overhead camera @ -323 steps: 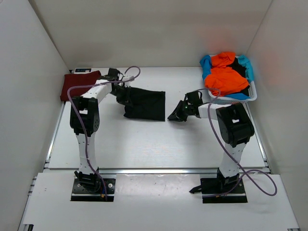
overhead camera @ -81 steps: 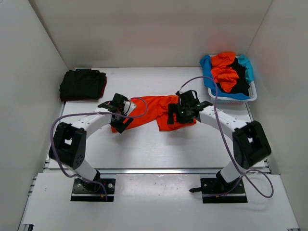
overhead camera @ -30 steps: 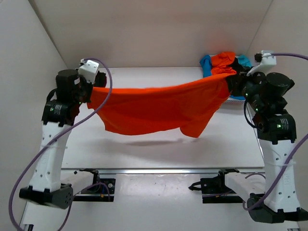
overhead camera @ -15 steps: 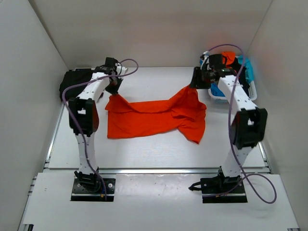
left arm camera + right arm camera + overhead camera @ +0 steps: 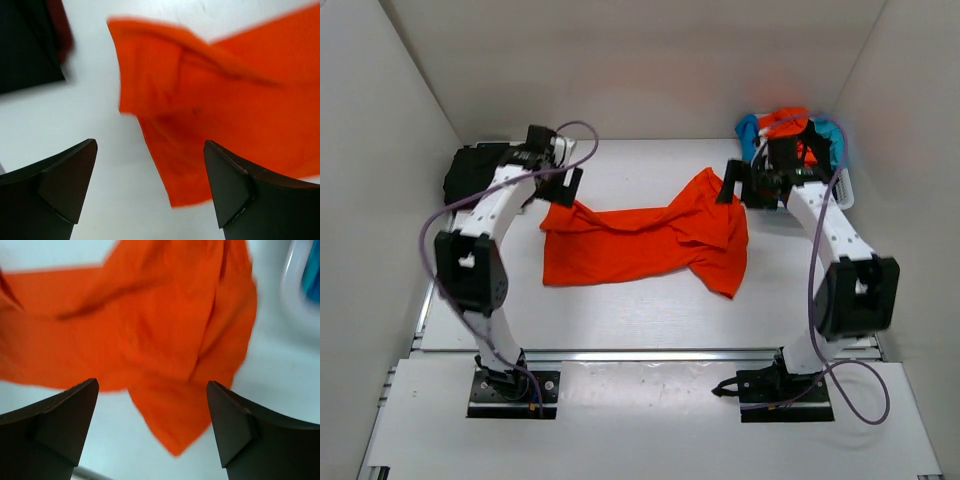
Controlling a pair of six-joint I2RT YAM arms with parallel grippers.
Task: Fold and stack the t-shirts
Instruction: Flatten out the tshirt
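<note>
I will lower my left gripper next and pull it back onto the orange t-shirt's near corner, because its edge is flat and free on the bare table.
A bright orange t-shirt (image 5: 645,240) lies spread and rumpled across the middle of the table. My left gripper (image 5: 562,184) hovers open over its back left corner, and the left wrist view shows that cloth (image 5: 225,100) loose below the fingers (image 5: 65,180). My right gripper (image 5: 734,187) stands open above the raised back right corner, with the shirt (image 5: 165,330) lying free under it. A folded black t-shirt (image 5: 485,172) rests on a dark red one at the back left. More t-shirts, orange (image 5: 790,120) and light blue (image 5: 748,128), fill the basket.
The white lattice basket (image 5: 846,185) stands at the back right corner, partly behind my right arm; its rim (image 5: 295,270) shows in the right wrist view. White walls close in the table on three sides.
Both grippers lowered the stretched orange t-shirt onto the table and let go of it; their jaws went from shut to open. The shirt now lies flat with its corners slack.
</note>
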